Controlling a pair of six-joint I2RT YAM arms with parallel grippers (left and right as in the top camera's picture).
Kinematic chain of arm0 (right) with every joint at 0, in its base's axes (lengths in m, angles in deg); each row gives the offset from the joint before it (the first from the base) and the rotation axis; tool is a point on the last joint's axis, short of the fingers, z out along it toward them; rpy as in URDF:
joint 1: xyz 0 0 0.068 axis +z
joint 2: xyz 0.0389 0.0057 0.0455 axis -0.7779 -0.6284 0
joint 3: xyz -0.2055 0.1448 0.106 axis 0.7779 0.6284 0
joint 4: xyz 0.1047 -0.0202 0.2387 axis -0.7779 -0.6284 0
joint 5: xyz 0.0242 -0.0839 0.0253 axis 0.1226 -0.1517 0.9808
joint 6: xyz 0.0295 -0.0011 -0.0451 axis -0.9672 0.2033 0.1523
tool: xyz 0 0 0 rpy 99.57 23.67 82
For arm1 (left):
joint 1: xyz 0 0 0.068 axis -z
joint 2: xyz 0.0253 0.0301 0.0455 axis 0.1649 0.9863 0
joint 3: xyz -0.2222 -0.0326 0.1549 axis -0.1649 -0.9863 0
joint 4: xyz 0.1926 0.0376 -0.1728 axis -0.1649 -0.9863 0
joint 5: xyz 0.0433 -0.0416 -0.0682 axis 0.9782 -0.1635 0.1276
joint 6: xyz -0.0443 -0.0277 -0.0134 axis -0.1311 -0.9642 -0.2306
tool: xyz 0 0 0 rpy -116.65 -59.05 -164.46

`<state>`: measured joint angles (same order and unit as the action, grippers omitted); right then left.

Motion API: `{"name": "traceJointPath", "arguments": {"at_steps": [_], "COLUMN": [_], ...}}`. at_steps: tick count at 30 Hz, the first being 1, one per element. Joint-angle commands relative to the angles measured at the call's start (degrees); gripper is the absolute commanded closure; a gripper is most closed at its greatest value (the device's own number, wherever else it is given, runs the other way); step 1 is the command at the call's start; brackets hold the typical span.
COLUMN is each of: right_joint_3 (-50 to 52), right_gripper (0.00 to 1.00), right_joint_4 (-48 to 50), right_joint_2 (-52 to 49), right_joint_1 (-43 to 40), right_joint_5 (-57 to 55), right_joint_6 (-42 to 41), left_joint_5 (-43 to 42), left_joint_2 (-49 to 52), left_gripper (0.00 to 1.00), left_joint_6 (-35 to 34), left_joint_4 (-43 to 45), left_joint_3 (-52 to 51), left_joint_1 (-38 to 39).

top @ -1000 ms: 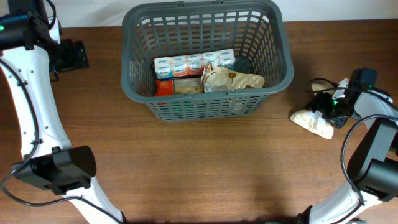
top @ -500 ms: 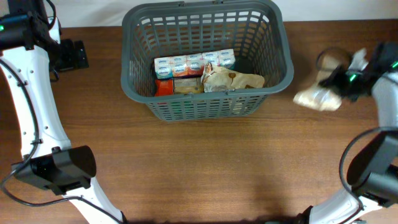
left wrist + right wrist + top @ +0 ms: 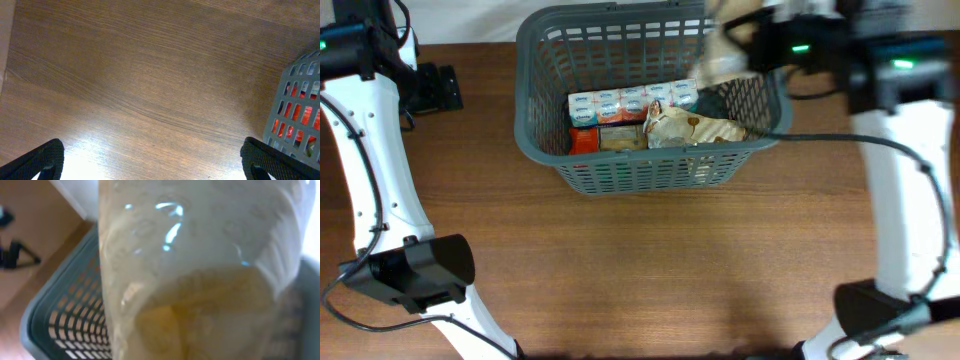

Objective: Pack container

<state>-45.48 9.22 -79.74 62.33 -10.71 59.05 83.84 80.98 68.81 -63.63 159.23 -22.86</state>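
Observation:
My right gripper should move across and down to release the bag by the orange box (image 3: 590, 139), since that lies below and to its left in the overhead view.
The container (image 3: 525, 100) is a dark grey slotted basket at the table's far middle; the left wrist view shows one corner of it (image 3: 300, 110), and its lattice wall (image 3: 65, 325) appears in the right wrist view. My right gripper (image 3: 752, 48) hangs blurred above the basket's far right corner, shut on a clear plastic bag (image 3: 720, 58) of pale beige food. That bag (image 3: 200, 270) fills the right wrist view and hides the fingers. My left gripper (image 3: 445, 88) stands open over bare wood at the far left, its fingertips (image 3: 45, 160) wide apart with nothing between them.
Inside the basket lie a row of tissue packs (image 3: 630, 100), an orange box (image 3: 584, 140) and a crumpled pale plastic bag with brown print (image 3: 695, 128). The brown wooden table (image 3: 640, 270) stretches in front of the basket.
My right gripper shut on the plastic bag at the table's right, lifted it, and swung it left and away to above the basket's far right corner. The left arm has not moved.

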Motion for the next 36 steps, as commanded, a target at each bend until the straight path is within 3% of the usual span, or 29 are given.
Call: {"name": "traceJointPath", "arguments": {"at_steps": [1,11,13,14,15,20,27,36], "right_joint_3": [0.0,0.0,0.0,-0.1,-0.2,-6.2,-25.1,-27.0], "right_gripper": [0.96,0.95,0.18,0.07,0.04,0.01,0.02,0.04], "right_joint_4": [-0.5,-1.3,-1.4,-1.4,-1.5,-6.4,-16.6,-20.8], "right_joint_2": [-7.0,-23.9,-24.5,-24.2,-23.9,-18.0,-10.4,4.6], "right_joint_1": [7.6,16.2,16.0,15.5,15.3,10.2,-0.9,-9.5], "right_joint_5": [-5.3,-4.6,-4.7,-5.1,-5.4,-9.5,-20.1,-24.4], "right_joint_6": [2.6,1.2,1.2,1.2,1.2,2.7,4.4,4.4], "left_joint_5": [-0.4,-0.4,-0.4,-0.4,-0.4,-0.4,-0.4,-0.4], "left_joint_2": [0.3,0.3,0.3,0.3,0.3,0.3,0.3,0.3], "left_gripper": [0.01,0.01,0.01,0.01,0.01,0.01,0.01,0.01], "left_joint_6": [-0.8,-0.8,-0.8,-0.8,-0.8,-0.8,-0.8,-0.8], "left_joint_4": [0.2,0.2,0.2,0.2,0.2,0.2,0.2,0.2], "left_joint_3": [-0.2,-0.2,-0.2,-0.2,-0.2,-0.2,-0.2,-0.2], "left_joint_1": [-0.3,-0.3,-0.3,-0.3,-0.3,-0.3,-0.3,-0.3]}}
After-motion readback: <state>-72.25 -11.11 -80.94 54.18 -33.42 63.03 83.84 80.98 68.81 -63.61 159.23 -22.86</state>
